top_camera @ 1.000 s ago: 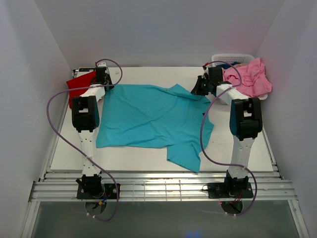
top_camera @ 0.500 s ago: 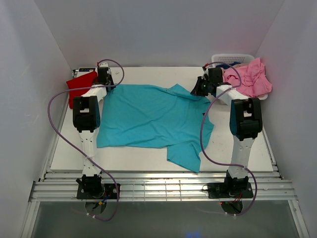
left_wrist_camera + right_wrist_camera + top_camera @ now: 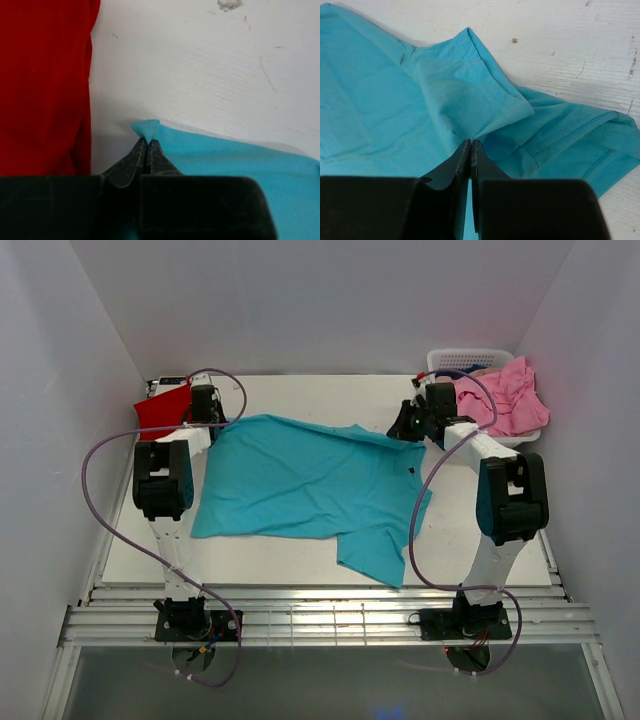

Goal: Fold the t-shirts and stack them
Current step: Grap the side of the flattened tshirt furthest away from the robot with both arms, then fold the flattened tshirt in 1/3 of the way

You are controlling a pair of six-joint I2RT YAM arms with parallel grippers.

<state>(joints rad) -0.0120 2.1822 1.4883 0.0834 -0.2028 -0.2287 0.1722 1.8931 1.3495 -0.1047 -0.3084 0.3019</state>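
The shirt still lies spread wide. My left gripper should draw back and lay the pinched far corner down onto the teal t-shirt's side edge.
A teal t-shirt lies spread across the table, one part hanging toward the near edge. My left gripper is shut on its far left corner, lifted slightly off the table. My right gripper is shut on a fold of the same teal t-shirt at its far right, next to a sleeve. A red t-shirt lies at the far left and fills the left side of the left wrist view. Pink t-shirts are heaped in the basket.
A white slotted basket stands at the far right corner with pink fabric spilling over its front. White walls close the table on three sides. Bare white table shows behind the teal shirt.
Both grippers have moved slightly upward and the far edge of the teal shirt is pulled up with them. The left arm has shifted left.
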